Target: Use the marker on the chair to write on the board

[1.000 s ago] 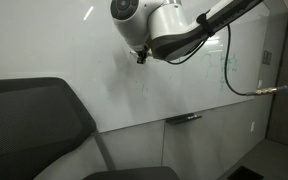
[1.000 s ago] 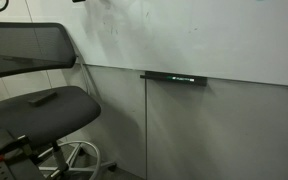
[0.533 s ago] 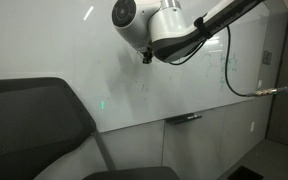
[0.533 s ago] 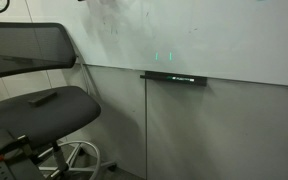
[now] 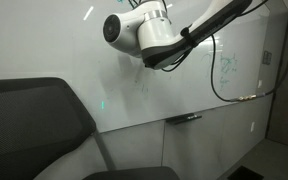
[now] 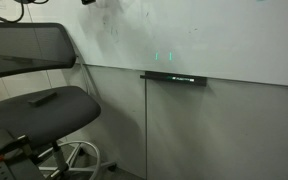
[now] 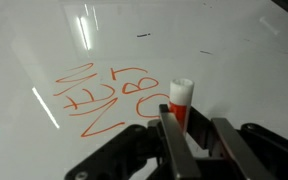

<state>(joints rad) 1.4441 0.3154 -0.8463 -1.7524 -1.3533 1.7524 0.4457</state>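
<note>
The board bears orange writing, so my gripper pulls off it next and moves down to the chair seat, which lies below my gripper, to release the marker.
In the wrist view my gripper point(image 7: 196, 128) is shut on an orange marker point(image 7: 180, 100) with a white end, which points at the board point(image 7: 234, 60) just right of orange scribbles point(image 7: 104, 98). In an exterior view the arm reaches in from the upper right and the gripper point(image 5: 147, 64) is held back from the board point(image 5: 44, 40). The dark chair shows in both exterior views, its backrest point(image 5: 29, 115) at the lower left and its seat point(image 6: 44, 110) below the board point(image 6: 214, 35).
A dark tray point(image 5: 184, 118) is fixed under the board and also shows in the exterior view from lower down point(image 6: 174, 77). A small dark object point(image 6: 44, 98) lies on the chair seat. A cable point(image 5: 224, 85) hangs from the arm.
The arm has shifted left along the board and its wrist has turned. The marker stays in the gripper.
</note>
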